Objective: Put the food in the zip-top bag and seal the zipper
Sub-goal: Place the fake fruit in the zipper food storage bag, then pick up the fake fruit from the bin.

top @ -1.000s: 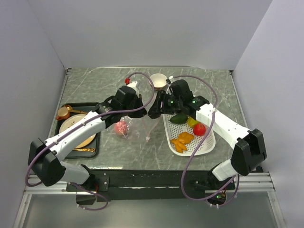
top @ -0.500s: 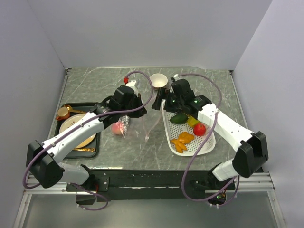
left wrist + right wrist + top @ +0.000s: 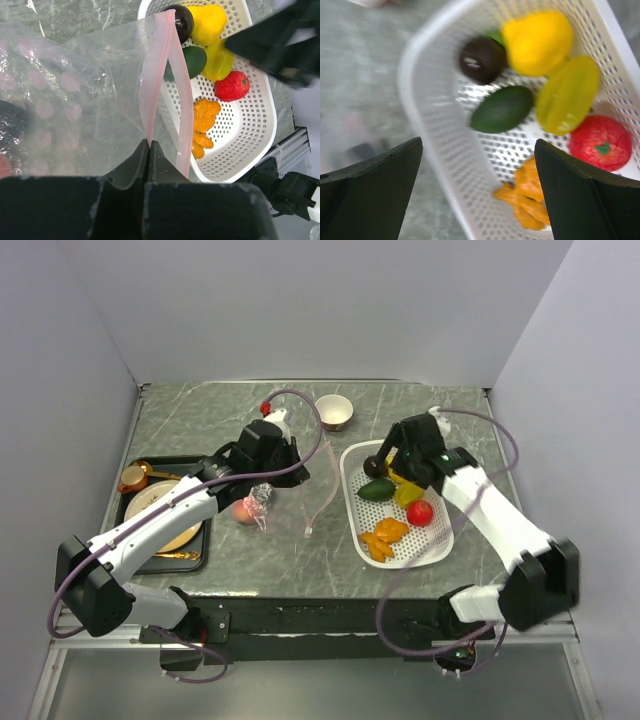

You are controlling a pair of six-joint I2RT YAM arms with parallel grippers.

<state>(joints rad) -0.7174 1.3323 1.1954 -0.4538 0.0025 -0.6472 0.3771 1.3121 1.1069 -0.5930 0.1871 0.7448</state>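
The green food lies uncovered below my right gripper's open, empty fingers, so my right gripper goes down into the white basket (image 3: 440,545) next, with its fingers on both sides of the food's middle.
My left gripper (image 3: 149,146) is shut on the pale pink zipper (image 3: 156,70) of the clear zip-top bag (image 3: 85,100), holding its mouth up above the table. In the top view this gripper (image 3: 298,472) sits at the bag (image 3: 295,502), and a pink piece of food (image 3: 245,510) shows through the plastic. My right gripper (image 3: 480,190) is open and empty, hovering over the far end of the white basket (image 3: 440,545). In the basket lie dark brown (image 3: 481,59), yellow (image 3: 537,42), yellow-green (image 3: 567,95), green (image 3: 502,109), red (image 3: 600,142) and orange (image 3: 527,197) food.
A white cup (image 3: 334,410) stands at the back, behind the bag. A black tray (image 3: 205,540) with gold dishes sits at the left. A small white item with a red top (image 3: 270,412) is behind my left wrist. Walls close in the table on three sides.
My right gripper has pulled away from the bag's mouth, moved right over the basket and opened wide. The left gripper has kept its hold on the zipper strip.
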